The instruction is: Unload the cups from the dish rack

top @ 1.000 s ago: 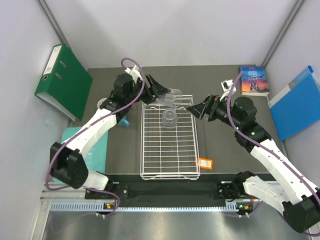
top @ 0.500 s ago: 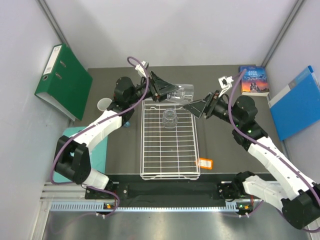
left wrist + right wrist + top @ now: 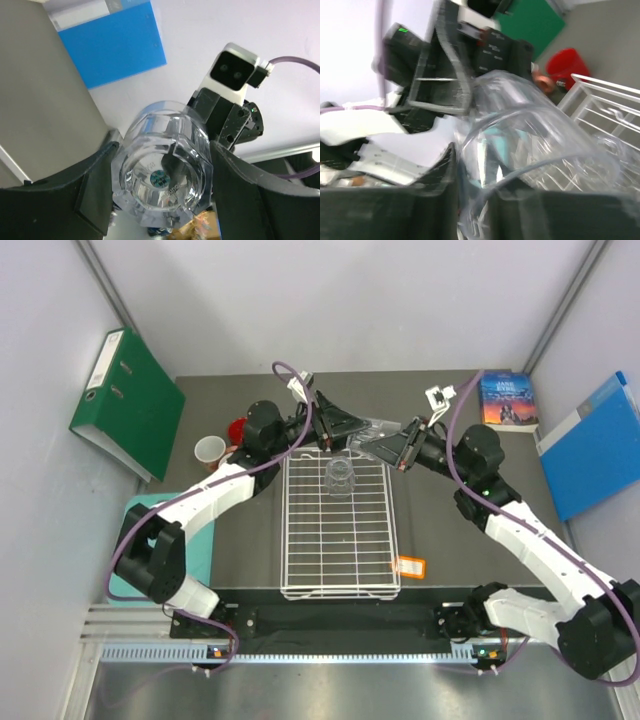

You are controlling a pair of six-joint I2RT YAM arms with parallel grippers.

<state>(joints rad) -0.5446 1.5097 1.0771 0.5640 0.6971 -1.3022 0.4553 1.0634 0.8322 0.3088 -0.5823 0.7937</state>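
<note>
My right gripper swings the tumbler upright beside the rack (image 3: 290, 530) next, comes down and lets go, since bare tabletop lies below it and to its right in the top view.
A clear glass tumbler (image 3: 368, 430) hangs on its side above the far end of the white wire dish rack (image 3: 290, 530). My left gripper (image 3: 352, 428) is shut on its base end; in the left wrist view the tumbler (image 3: 162, 172) sits between both fingers. My right gripper (image 3: 385, 443) has come in from the right. It is closed on the wall at the tumbler's (image 3: 530, 145) rim, one finger inside and one outside. A second tumbler (image 3: 340, 477) stands in the rack. A red mug (image 3: 237, 428) and a pale cup (image 3: 209, 450) stand on the table to the left.
A green binder (image 3: 125, 400) leans at the far left wall. A book (image 3: 507, 400) and a blue folder (image 3: 595, 445) lie at the right. A teal mat (image 3: 195, 540) lies left of the rack. An orange tag (image 3: 410, 566) hangs off the rack's near right corner.
My left gripper lifted the tumbler off the rack's far end and carried it right. My right gripper moved in to meet it and closed on its rim.
</note>
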